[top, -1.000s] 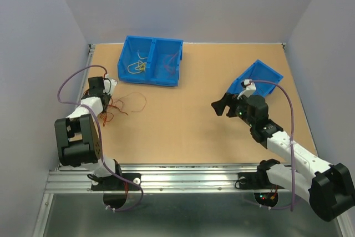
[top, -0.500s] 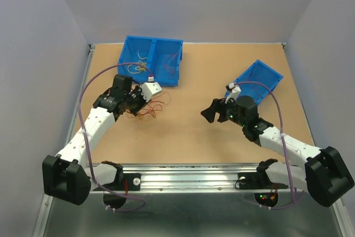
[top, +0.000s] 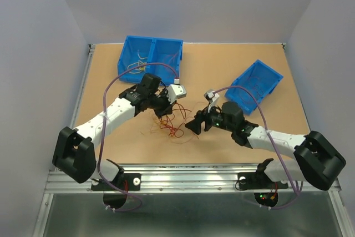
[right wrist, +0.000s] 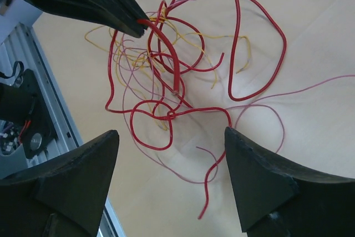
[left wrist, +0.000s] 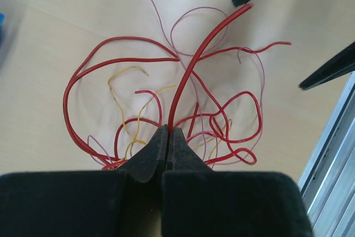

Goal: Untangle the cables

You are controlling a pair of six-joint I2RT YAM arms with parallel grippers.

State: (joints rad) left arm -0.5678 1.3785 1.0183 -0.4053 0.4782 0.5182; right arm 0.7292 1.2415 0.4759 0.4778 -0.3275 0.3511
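Observation:
The spot beside the yellow-wire section is to my left gripper's left in the top view. My left gripper will next rise over the table (top: pixel 107 69) there to release the red cable.
The cables (top: pixel 169 127) are a loose tangle of thin red, yellow and pink wires on the table's middle front. My left gripper (top: pixel 165 109) is over the tangle's far-left side. In the left wrist view that gripper (left wrist: pixel 168 131) is shut on a red cable (left wrist: pixel 194 65) that arcs up and away from the tips. My right gripper (top: pixel 195 124) sits just right of the tangle, jaws wide open. In the right wrist view the open gripper (right wrist: pixel 171 137) faces the knotted cables (right wrist: pixel 166 81), with a red end and a pink strand lying between the fingers, untouched.
A blue two-compartment bin (top: pixel 151 59) at the back left holds a few more thin wires. A single blue bin (top: pixel 254 84) lies tilted at the right. A metal rail (top: pixel 194 173) runs along the near edge. Grey walls close in on three sides.
My left gripper closed, then swung from the far left to the table's middle, dragging the tangle with it. The right arm moved left toward the tangle, with its jaws narrowing slightly.

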